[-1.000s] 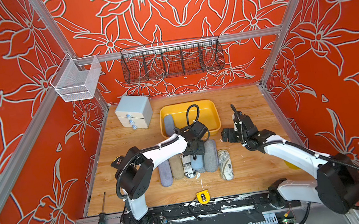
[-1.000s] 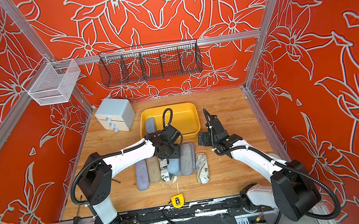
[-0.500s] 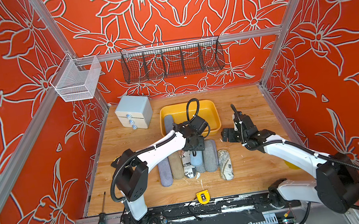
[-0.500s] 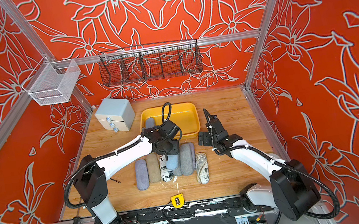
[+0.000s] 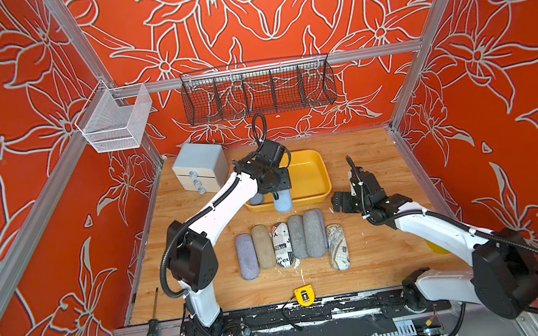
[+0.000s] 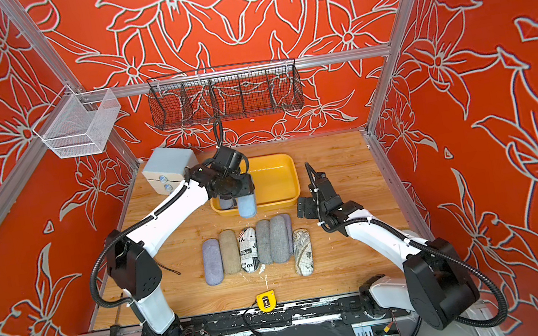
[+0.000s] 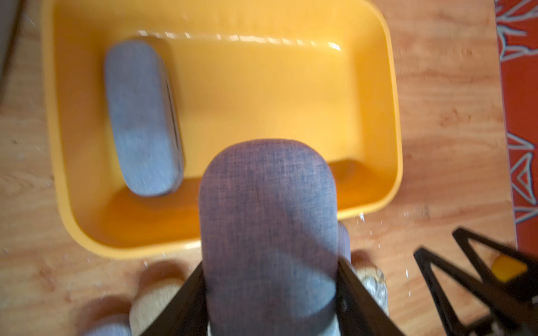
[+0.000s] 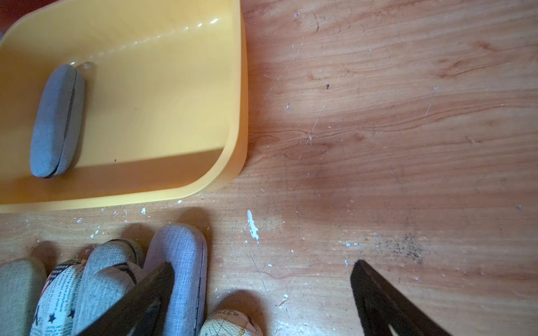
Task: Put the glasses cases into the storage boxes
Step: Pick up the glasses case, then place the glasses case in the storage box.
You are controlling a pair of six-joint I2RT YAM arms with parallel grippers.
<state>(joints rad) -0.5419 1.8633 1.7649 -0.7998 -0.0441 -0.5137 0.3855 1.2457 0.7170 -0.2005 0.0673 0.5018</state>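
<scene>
The robot's left gripper should next move outward and down to the bottom of the tray beside the grey-blue case and let go of the light blue case [image 7: 269,203], because that part of the tray's bottom is still empty.
My left gripper [image 5: 277,194] is shut on a light blue glasses case [image 5: 282,201], which is held level over the near rim of the yellow tray [image 5: 324,175]. In the left wrist view the case [image 7: 269,203] fills the gap between the fingers of the gripper [image 7: 269,261]. One grey-blue case [image 7: 142,116] lies inside the tray [image 7: 393,116]. Several cases lie in a row on the table: lavender [image 5: 247,257], tan [image 5: 263,247], newsprint [image 5: 281,245], two grey [image 5: 306,235] and map-printed [image 5: 338,247]. My right gripper [image 8: 263,265] is open over bare wood beside a lavender case [image 8: 180,261].
A pale drawer cabinet [image 5: 201,171] stands left of the tray. A black wire basket [image 5: 257,89] and a white mesh basket [image 5: 114,121] hang on the walls. A yellow tape measure [image 5: 304,295] lies at the front edge, with a screwdriver [image 5: 150,329] at the front left.
My left gripper has risen from the row with the light blue case and moved back toward the tray. The right arm has stayed put.
</scene>
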